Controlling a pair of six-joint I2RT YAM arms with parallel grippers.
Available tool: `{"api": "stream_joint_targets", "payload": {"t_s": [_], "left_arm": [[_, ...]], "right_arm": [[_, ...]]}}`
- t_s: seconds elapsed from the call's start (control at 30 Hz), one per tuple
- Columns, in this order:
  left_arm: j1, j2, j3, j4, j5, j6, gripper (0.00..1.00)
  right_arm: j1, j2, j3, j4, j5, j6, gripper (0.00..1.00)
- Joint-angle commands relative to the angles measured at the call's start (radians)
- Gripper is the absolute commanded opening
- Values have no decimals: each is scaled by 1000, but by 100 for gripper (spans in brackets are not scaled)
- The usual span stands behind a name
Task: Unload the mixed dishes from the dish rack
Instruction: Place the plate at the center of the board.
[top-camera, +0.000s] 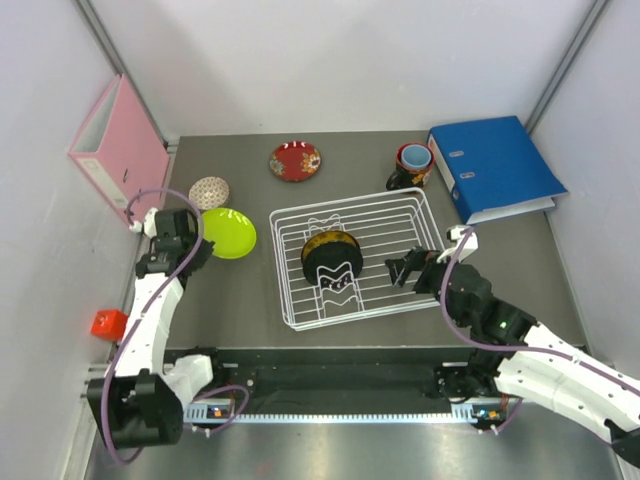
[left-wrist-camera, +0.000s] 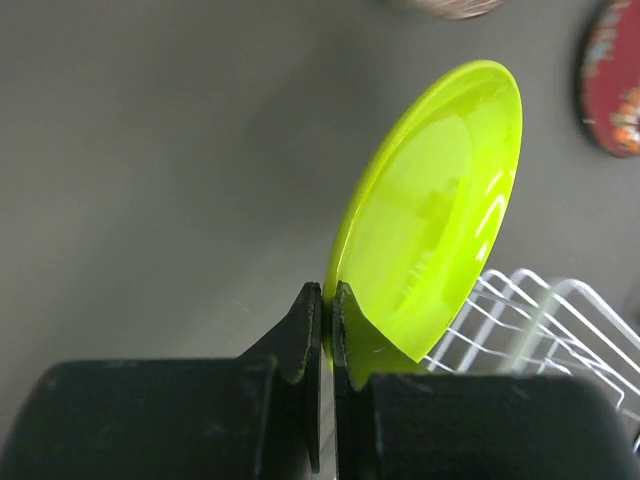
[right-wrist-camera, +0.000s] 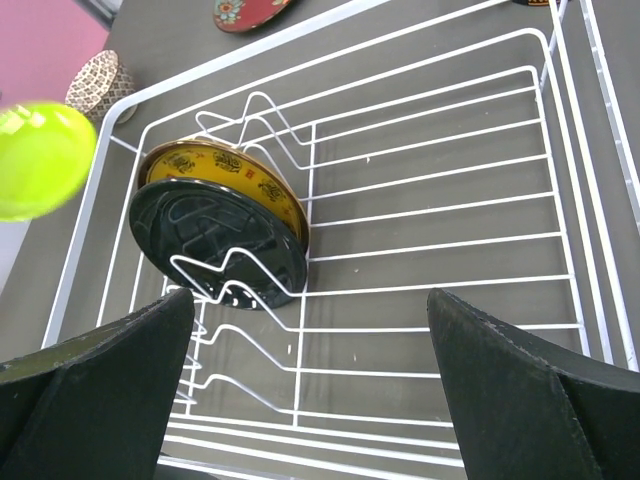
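Note:
My left gripper holds the green plate. It should next move the plate outward, to the right in the top view, over the empty red plate (top-camera: 295, 161) (left-wrist-camera: 618, 85), lower it and let go.
The white wire dish rack (top-camera: 420, 215) stands mid-table and holds a yellow ornate plate and a black plate (top-camera: 331, 256) upright in its wavy dividers; the plates also show in the right wrist view (right-wrist-camera: 215, 235). My left gripper (top-camera: 197, 240) is shut on the rim of the lime-green plate (top-camera: 231, 232), left of the rack; in the left wrist view the green plate sits pinched between the fingers (left-wrist-camera: 308, 330). My right gripper (top-camera: 405, 268) is open and empty over the rack's right half. The beige net-patterned bowl (top-camera: 209, 191), red plate (top-camera: 295, 161) and dark mug (top-camera: 411, 165) rest on the table.
A pink binder (top-camera: 118, 150) leans at the far left wall. A blue binder (top-camera: 495, 165) lies at the far right beside the mug. A small red object (top-camera: 108, 323) sits off the table's left edge.

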Motion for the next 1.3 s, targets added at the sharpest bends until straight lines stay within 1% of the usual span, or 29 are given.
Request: {"api": "stream_joint_targets", "payload": {"t_s": [0.0,0.1,0.13,0.2,0.3,0.37,0.47,0.5,0.57,0.6,0.67,0.7,0.73,0.77,0.8,0.83,0.9,1.0,1.1,1.27], "left_arm": [[47,13,-91,188,123,-123,0],[52,31,-123,257,146,-142,0],[52,33,-134,306,180,-146,0],[49,33,-129,343,195,-151,0],[50,52,-76,378,169,-136,0],[49,80,-14,401,160,-125,0],[52,170,50,453,181,-143,0],[47,235,62,502,220,-151,0],[43,318,124,530,267,-174,0],[35,398,150,541,302,-182,0],[14,468,214,577,321,-192,0],[-15,537,240,587,327,-194,0],[-31,574,306,616,335,-177,0],[-45,615,350,608,340,-165,0],[-81,693,395,599,343,-154,0],[-95,730,479,576,359,-140,0],[-121,833,556,567,373,-130,0],[-143,954,737,530,386,-105,0],[-148,1062,846,498,405,-102,0],[-151,1200,955,455,416,-91,0]], "right_arm": [[9,-21,-13,28,-10,7,100],[7,-18,-13,30,-10,5,100],[7,-16,-15,31,-10,4,99],[4,-10,-15,39,-13,4,100],[7,4,-15,49,-16,8,100],[6,14,-18,57,-23,7,100],[7,36,-16,68,-33,2,100],[7,44,-9,68,-34,1,100],[7,62,5,56,-36,-11,100],[7,67,21,50,-34,-16,100],[7,71,33,33,-27,-31,100],[6,71,42,28,-19,-36,100],[7,70,45,24,-8,-45,100],[6,71,48,23,-2,-48,100],[6,73,54,20,3,-51,99],[6,76,57,17,9,-53,100],[6,90,79,10,6,-48,100],[6,113,111,13,-26,-42,100],[6,129,134,20,-45,-41,100],[4,160,154,14,-42,-48,100]]}}
